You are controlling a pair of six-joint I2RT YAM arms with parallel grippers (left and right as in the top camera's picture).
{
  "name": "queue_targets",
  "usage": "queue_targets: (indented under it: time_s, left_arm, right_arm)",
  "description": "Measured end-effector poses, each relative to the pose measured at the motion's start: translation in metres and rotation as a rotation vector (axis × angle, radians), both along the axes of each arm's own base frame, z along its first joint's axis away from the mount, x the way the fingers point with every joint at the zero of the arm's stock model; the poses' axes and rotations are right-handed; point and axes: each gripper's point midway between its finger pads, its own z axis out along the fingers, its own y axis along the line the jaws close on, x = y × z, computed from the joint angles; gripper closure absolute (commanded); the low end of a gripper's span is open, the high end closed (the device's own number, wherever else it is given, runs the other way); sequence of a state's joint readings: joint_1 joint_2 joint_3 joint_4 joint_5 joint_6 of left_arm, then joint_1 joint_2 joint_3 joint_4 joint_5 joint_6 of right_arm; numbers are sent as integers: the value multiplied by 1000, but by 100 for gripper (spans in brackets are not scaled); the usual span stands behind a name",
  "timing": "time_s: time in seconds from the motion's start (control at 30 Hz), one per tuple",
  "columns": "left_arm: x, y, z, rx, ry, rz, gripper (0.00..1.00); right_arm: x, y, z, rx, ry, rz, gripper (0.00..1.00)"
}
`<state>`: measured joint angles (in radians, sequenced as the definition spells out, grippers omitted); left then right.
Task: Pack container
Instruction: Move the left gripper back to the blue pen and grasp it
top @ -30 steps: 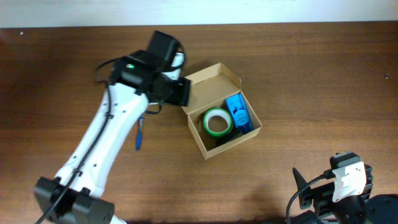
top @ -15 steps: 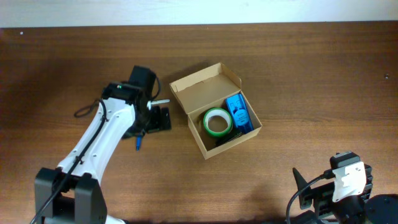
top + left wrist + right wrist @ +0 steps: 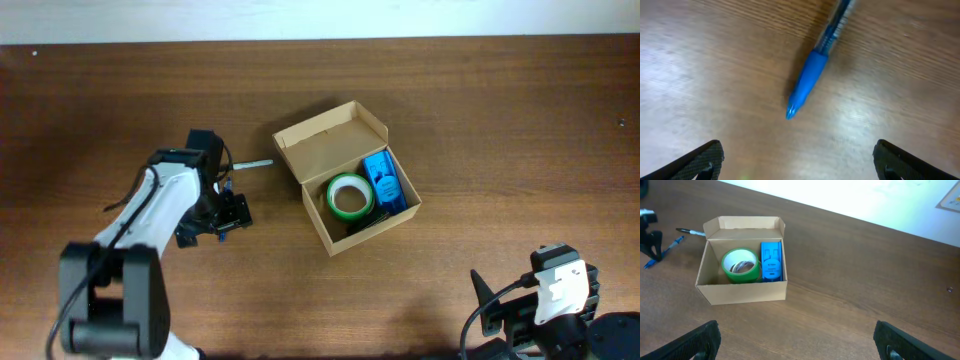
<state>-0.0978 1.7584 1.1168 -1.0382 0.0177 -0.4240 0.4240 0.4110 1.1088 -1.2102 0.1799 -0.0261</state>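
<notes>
The pen lies at a slant in the wrist view, so I next need to turn my left gripper to line up with it, then lower and close on its solid blue grip (image 3: 811, 71).
The container (image 3: 375, 231) is a tan cardboard box with its flap lid open, at mid table; it also shows in the right wrist view (image 3: 740, 290). Inside are a green tape roll (image 3: 349, 196) (image 3: 741, 266) and a small blue plastic case (image 3: 383, 182) (image 3: 771, 261). A blue pen (image 3: 807, 82) lies on the table left of the box. My left gripper (image 3: 213, 225) (image 3: 797, 160) is open and empty, hovering just above the pen, the tip between the fingers. My right gripper (image 3: 797, 340) is open and empty at the table's front right (image 3: 480, 315).
A thin black and silver pen (image 3: 255, 163) (image 3: 690, 231) lies on the table just left of the box's flap. The brown wooden table (image 3: 500, 120) has a pale wall edge along the back.
My left arm has moved away from the box's flap, to the left and toward the front, and now hangs low over the blue pen. The right arm has not moved.
</notes>
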Motion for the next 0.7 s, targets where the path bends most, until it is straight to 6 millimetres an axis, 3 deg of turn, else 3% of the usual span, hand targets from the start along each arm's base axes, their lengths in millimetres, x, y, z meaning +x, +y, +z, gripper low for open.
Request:
queue_targets:
  time_s: [0.17,0.53,0.7]
  left_arm:
    - [2,0,-19,1,32,-22,5]
    - [26,-1,-23,-14,-48,-206,7]
    - [30,0,-34,-7,-33,-236,29]
  right_arm:
    - [0,0,0,0,0,0,1]
    - [0,0,0,0,0,0,1]
    - [0,0,0,0,0,0,1]
